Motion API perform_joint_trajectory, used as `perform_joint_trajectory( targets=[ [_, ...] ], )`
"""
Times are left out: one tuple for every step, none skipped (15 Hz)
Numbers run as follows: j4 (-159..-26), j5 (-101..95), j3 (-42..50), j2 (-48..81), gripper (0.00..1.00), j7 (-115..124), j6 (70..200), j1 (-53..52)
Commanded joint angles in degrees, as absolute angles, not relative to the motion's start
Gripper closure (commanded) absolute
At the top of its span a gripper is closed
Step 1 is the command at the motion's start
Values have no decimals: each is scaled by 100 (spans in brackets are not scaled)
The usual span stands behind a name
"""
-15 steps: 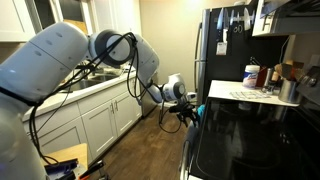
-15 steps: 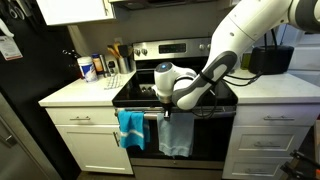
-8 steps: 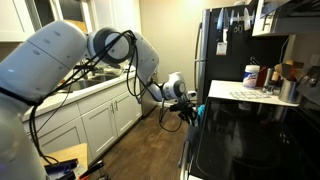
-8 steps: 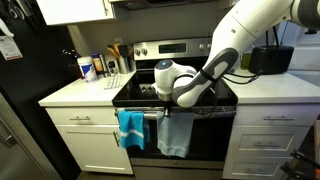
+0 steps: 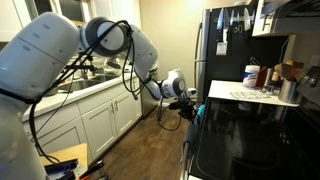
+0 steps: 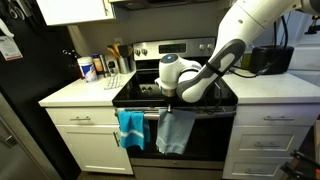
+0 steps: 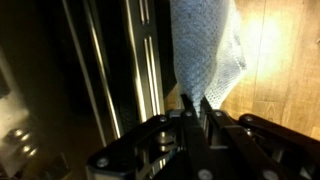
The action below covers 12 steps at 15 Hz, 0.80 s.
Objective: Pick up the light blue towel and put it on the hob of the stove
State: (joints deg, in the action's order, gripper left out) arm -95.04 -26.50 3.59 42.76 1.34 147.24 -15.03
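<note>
My gripper is on the near side of the stove's front edge, and the black glass hob [image 5: 245, 140] lies just beyond that edge. It should next lift up and move across the hob to release the towel.
The light blue towel [image 6: 175, 132] hangs down in front of the oven door, and its top bunches up into my gripper [image 6: 168, 108]. The wrist view shows its waffle-textured cloth [image 7: 206, 48] pinched between my dark fingers [image 7: 186, 108], with the gripper [image 7: 195, 102] shut on its edge. In an exterior view the gripper [image 5: 188, 108] sits at the stove's front edge. The black glass hob [image 6: 135, 92] lies just above and behind it and shows as a broad dark surface [image 5: 250, 140].
A brighter teal towel [image 6: 130, 128] hangs on the oven handle [image 6: 150, 113] just beside the light blue one. A white counter [image 6: 80, 92] with bottles and jars flanks the stove. A black fridge [image 6: 20, 110] stands further along, and white cabinets [image 5: 100, 125] line the opposite wall.
The jaws have closed on the top of the light blue towel. The wrist has risen a little, and the towel now hangs bunched and slightly skewed.
</note>
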Motion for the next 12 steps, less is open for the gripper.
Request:
perform_joint_trajectory(
  targets=[
    [-10470,-2667,465,3363,98,143,15004,-1371],
    [-10617,-2680,489,3196,98,122,15031,-1329],
    [-10712,-2688,508,3059,98,111,15022,-1301],
    [-10759,-2701,528,2959,98,123,14985,-1283],
    [-10807,-2689,510,2856,98,87,14947,-1241],
    [-10796,-2666,486,2808,98,50,14911,-1206],
    [-10818,-2646,458,2739,98,20,14893,-1167],
    [-10827,-2650,445,2684,98,1,14904,-1146],
    [-10833,-2673,455,2631,98,22,14888,-1149],
    [-10831,-2724,489,2572,98,68,14861,-1171],
    [-10832,-2756,510,2516,98,96,14838,-1182],
    [-10837,-2808,551,2416,98,131,14809,-1194]
  ],
)
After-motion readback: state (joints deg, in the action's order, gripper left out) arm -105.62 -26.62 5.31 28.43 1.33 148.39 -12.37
